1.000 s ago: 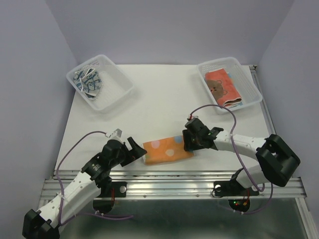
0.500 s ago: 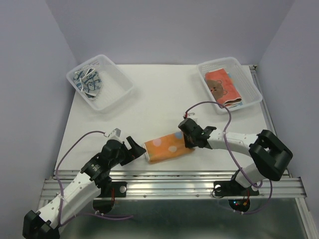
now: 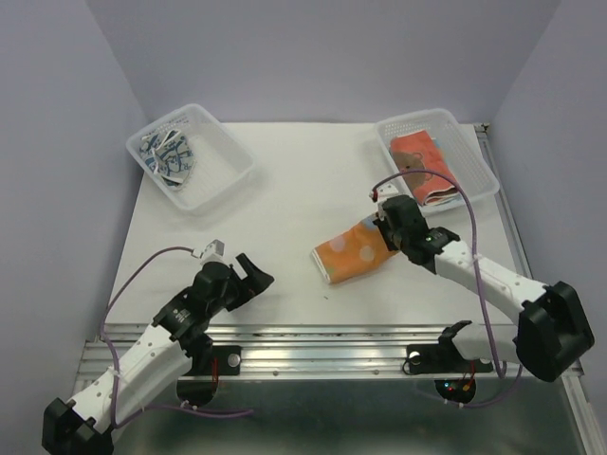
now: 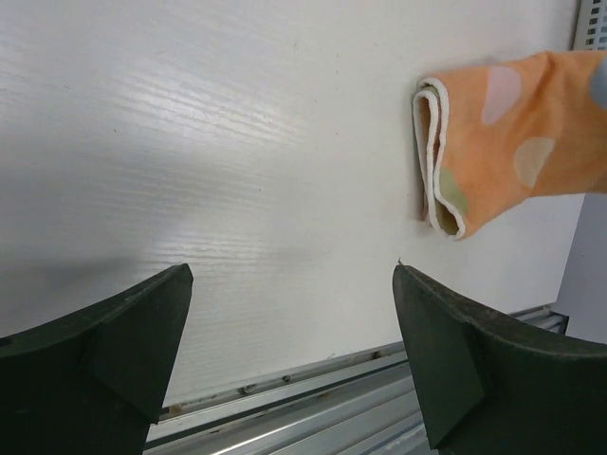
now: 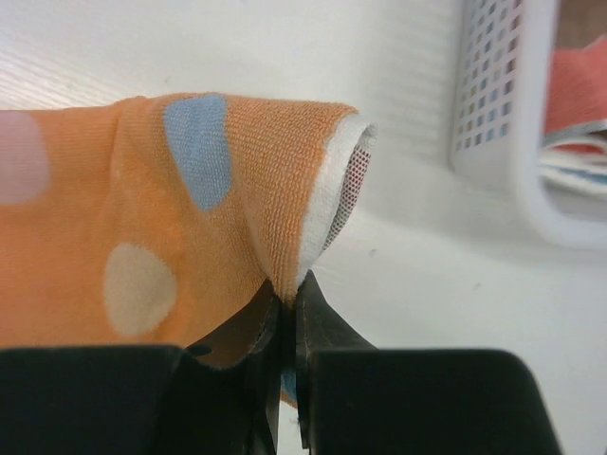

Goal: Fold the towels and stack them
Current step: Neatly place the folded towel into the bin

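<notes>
The right gripper rises over the basket's mesh side next, moves outward and releases the orange towel there. The red-orange towel [image 3: 424, 165] [image 5: 577, 89] lies outward behind that side of the basket.
A folded orange towel with pale and blue dots [image 3: 356, 251] lies on the white table, its right end pinched in my right gripper [image 3: 387, 227]. The right wrist view shows the jaws shut on the towel's white-edged fold [image 5: 237, 190]. My left gripper [image 3: 248, 280] is open and empty near the front left; the orange towel [image 4: 512, 133] lies ahead and to its right. A red-orange towel with a bear print [image 3: 424, 168] lies folded in the right basket [image 3: 479, 156]. A blue patterned towel [image 3: 166, 156] lies crumpled in the left basket [image 3: 223, 142].
The right basket's white mesh wall [image 5: 503, 104] stands close to the right of my right gripper. The metal rail [image 3: 332, 346] runs along the table's front edge.
My right gripper has dragged the orange towel away from the left gripper, right and toward the back, nearer the right basket. The left gripper stays open, almost in place.
</notes>
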You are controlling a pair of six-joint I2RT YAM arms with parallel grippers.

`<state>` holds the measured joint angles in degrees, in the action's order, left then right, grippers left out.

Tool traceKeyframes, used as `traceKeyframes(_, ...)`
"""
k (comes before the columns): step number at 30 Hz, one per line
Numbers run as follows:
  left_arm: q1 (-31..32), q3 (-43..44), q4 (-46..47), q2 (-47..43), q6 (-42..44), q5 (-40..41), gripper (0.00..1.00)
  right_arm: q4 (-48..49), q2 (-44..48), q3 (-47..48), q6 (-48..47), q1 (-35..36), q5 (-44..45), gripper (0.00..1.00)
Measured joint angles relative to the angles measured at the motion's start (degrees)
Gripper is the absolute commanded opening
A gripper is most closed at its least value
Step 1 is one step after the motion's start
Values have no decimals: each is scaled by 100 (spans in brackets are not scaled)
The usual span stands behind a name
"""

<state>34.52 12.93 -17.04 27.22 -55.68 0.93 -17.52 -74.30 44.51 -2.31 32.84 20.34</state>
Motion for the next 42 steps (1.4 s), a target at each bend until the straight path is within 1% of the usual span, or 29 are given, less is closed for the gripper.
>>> traceKeyframes(5,0,361,-2,273,28,188,99,186,1202,-98,-1113,-105,-238,1)
traceKeyframes(7,0,538,-17,413,76,260,99,179,1368,-101,-1462,-144,-286,1)
traceKeyframes(9,-2,782,-17,625,162,339,99,131,1370,-101,-1744,-219,-330,1)
traceKeyframes(14,-2,1349,-24,1252,415,577,99,-212,1119,-98,-2612,-664,-601,1)
traceKeyframes(18,-2,1856,-28,2017,654,730,99,-437,1211,-83,-3394,-1123,-848,1)
traceKeyframes(21,-13,2061,-35,2417,782,798,99,-651,1311,103,-4050,-1488,-1132,1)
traceKeyframes(26,-57,2374,-120,2835,935,975,99,-955,1276,706,-5233,-1989,-1300,1)
traceKeyframes(32,-219,2852,-446,2951,1069,1366,99,-1071,1360,802,-6616,-2608,-1539,1)
traceKeyframes(34,-348,2970,-498,2983,1117,1475,99,-874,1416,741,-7058,-2863,-1646,1)
traceKeyframes(37,-529,3071,-560,3071,1178,1593,99,-334,1322,629,-7486,-3228,-1696,1)
traceKeyframes(42,-763,3136,-680,3250,1239,1744,99,957,638,555,-7960,-3560,-1655,1)
